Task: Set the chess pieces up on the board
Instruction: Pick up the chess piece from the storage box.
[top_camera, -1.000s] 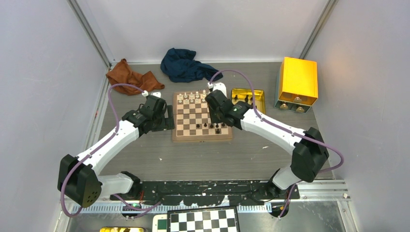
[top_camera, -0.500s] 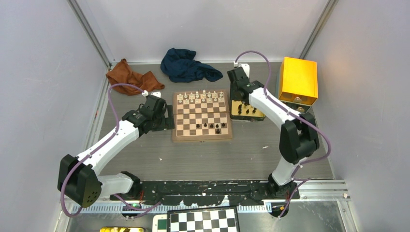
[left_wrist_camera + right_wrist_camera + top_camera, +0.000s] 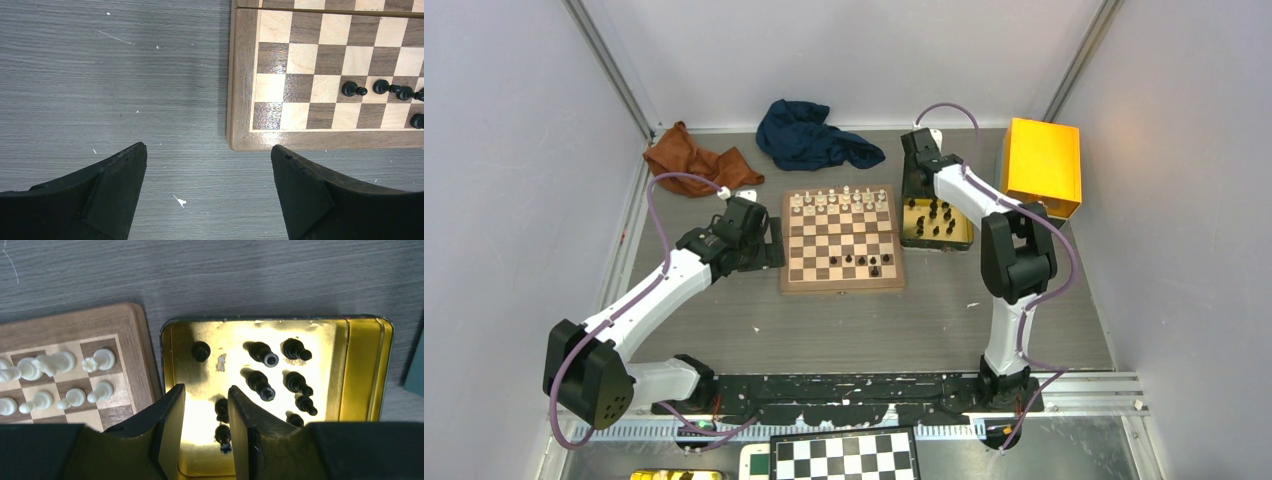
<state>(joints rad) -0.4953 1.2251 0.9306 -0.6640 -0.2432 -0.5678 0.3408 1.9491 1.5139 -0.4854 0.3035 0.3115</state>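
Observation:
My right gripper needs to move down next onto the lone black piece (image 3: pixel 911 203) (image 3: pixel 201 351) in the tray's far corner by the board, because the open space around that piece leaves room for fingers.
The wooden board (image 3: pixel 842 240) lies mid-table, with white pieces on its far rows and a few black chess pieces (image 3: pixel 867 262) on its near right squares. More black chess pieces (image 3: pixel 260 382) lie in the gold tin tray (image 3: pixel 968 232) to the board's right. My right gripper (image 3: pixel 205 390) hangs open over that tray (image 3: pixel 360 370). Two black pieces (image 3: pixel 222 421) stand in its gap, close to the right finger, and nothing is gripped. In the top view my right gripper (image 3: pixel 921 183) is at the tray's far end. My left gripper (image 3: pixel 207 147) is wide open and empty above bare table, just off the board's corner (image 3: pixel 240 140).
A yellow box (image 3: pixel 1042 168) stands right of the tray. A blue cloth (image 3: pixel 809 135) and an orange cloth (image 3: pixel 699 158) lie at the back. A black-and-white checkered board (image 3: pixel 844 458) sits below the arm bases. Walls close in on both sides.
My right arm swung from above the board's right side over to the gold tray and drew back to its far end, jaws slightly wider. The left arm stayed still.

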